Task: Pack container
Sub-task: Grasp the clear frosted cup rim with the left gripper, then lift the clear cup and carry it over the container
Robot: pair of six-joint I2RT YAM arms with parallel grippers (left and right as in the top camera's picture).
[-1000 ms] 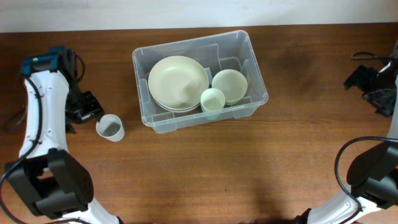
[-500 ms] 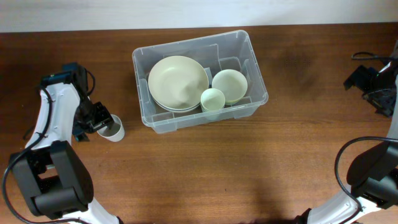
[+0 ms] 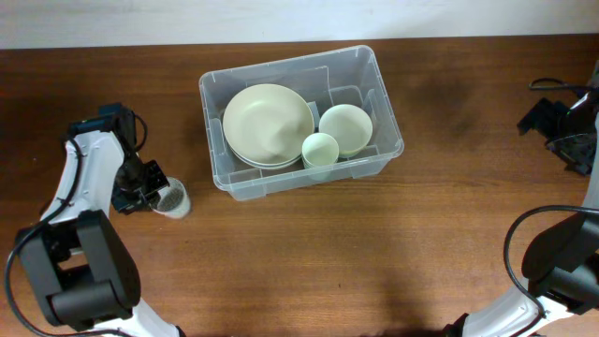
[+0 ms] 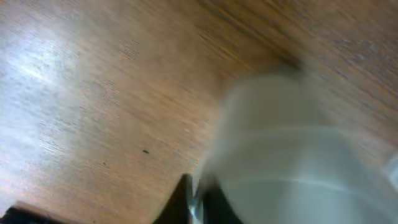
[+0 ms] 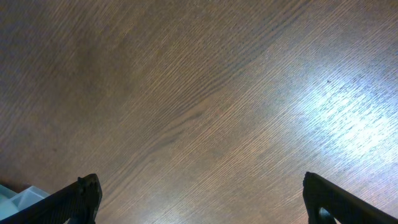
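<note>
Next, I raise my left gripper over the tub and lower it to release inside the pale cup (image 3: 320, 149), since that lies to its right in the overhead view.
The container (image 3: 211, 86), a large clear plastic tub, stands at the table's back centre. In it lie a big pale bowl (image 3: 268, 124), a smaller bowl (image 3: 345, 128) and a pale cup (image 3: 320, 150). Left of the tub a loose pale cup (image 3: 174, 199) stands on the wood. My left gripper (image 3: 155, 187) is shut on its left rim. The left wrist view is blurred; the cup (image 4: 298, 155) fills its right half, with the wall pinched between the dark fingers of the gripper (image 4: 198, 202). My right gripper (image 5: 202, 199) stands open over bare wood, far right of the tub.
The right arm (image 3: 571, 131) rests by the table's right edge with cables beside it. A corner of the tub (image 5: 12, 194) shows at the lower left of the right wrist view. Both arm bases sit at the front corners.
My left gripper moved right to the loose cup, lowered over its rim and closed on it. The cup shifted slightly. The right arm stayed still.
</note>
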